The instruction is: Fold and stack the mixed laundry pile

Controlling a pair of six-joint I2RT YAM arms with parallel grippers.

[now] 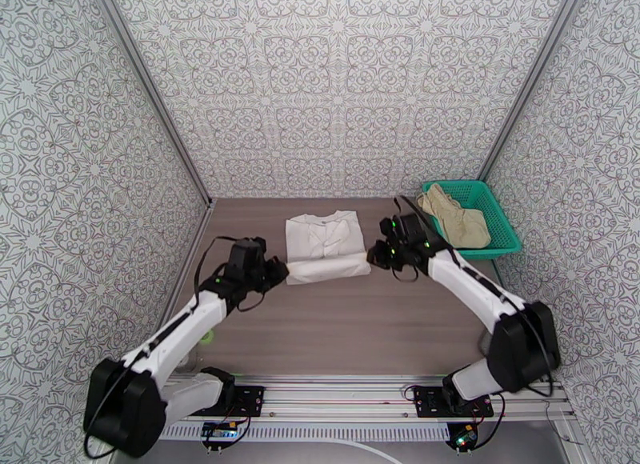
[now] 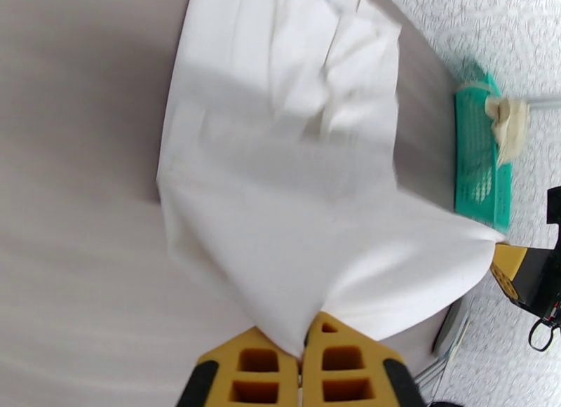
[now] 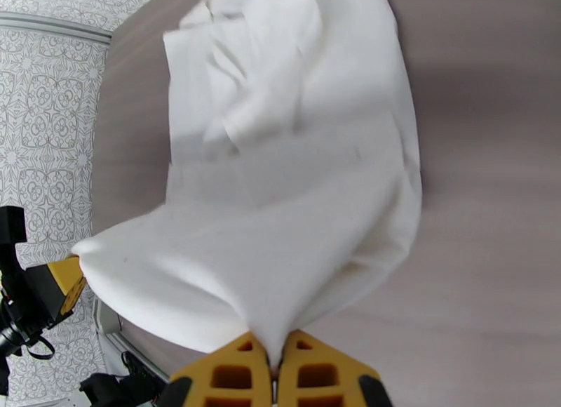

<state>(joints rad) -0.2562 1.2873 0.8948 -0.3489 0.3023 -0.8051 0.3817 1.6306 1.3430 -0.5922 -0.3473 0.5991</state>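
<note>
The left gripper next carries the T-shirt's near hem outward and down onto its far corner on the gripper's side and releases it, since the T-shirt's far half still lies uncovered.
A white T-shirt [image 1: 324, 239] lies on the table near the back, its near hem lifted off the surface and stretched between both grippers. My left gripper [image 1: 282, 272] is shut on the hem's left corner; in the left wrist view its yellow fingers [image 2: 266, 363] pinch the T-shirt [image 2: 280, 191]. Shut on the right corner is my right gripper [image 1: 373, 256], whose fingers [image 3: 315, 366] clamp the T-shirt [image 3: 280, 247] in the right wrist view. The beige shorts [image 1: 458, 215] lie crumpled in the green basket [image 1: 502, 238].
The green mesh basket stands at the back right corner against the patterned wall; it is also seen in the left wrist view as the basket [image 2: 480, 170]. Patterned walls enclose the table on three sides. Bare table [image 1: 352, 330] stretches between the shirt and the arm bases.
</note>
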